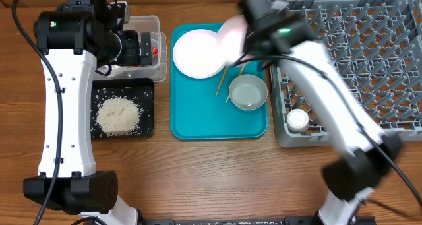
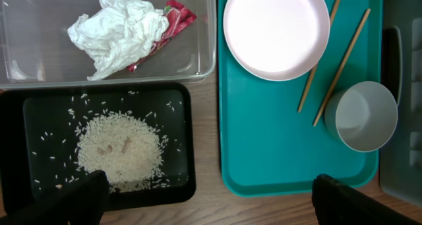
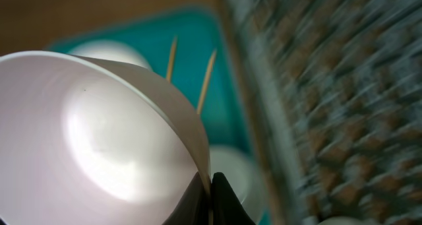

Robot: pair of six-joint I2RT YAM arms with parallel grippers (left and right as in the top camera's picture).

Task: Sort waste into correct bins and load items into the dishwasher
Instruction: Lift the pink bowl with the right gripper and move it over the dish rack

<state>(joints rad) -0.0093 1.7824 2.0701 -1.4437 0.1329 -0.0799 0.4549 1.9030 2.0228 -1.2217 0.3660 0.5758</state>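
Observation:
I will next move my right gripper across, tilt it, lower it and release the bowl at the rack's empty tray-side far corner [image 3: 283, 40]. That corner is below my right gripper and to its right in the overhead view.
My right gripper [image 3: 211, 185] is shut on the rim of a white bowl [image 3: 99, 132] and holds it in the air over the teal tray's back right, next to the grey dish rack [image 1: 369, 60]; the bowl shows blurred in the overhead view [image 1: 232, 33]. A white plate [image 1: 196, 52], two chopsticks [image 1: 223, 76] and a second white bowl [image 1: 248, 93] lie on the teal tray. A small white cup [image 1: 297, 120] sits in the rack's front left corner. My left gripper [image 2: 208, 205] is open and empty above the table. The napkin [image 2: 115, 30] and red wrapper [image 2: 173, 19] lie in the clear tub [image 2: 204, 60]. Rice [image 2: 119, 151] lies in the black tray [image 2: 178, 185].
The teal tray [image 1: 217, 123] sits mid-table between the black tray and the rack. The left arm's body [image 1: 66, 93] stands over the tub and black tray.

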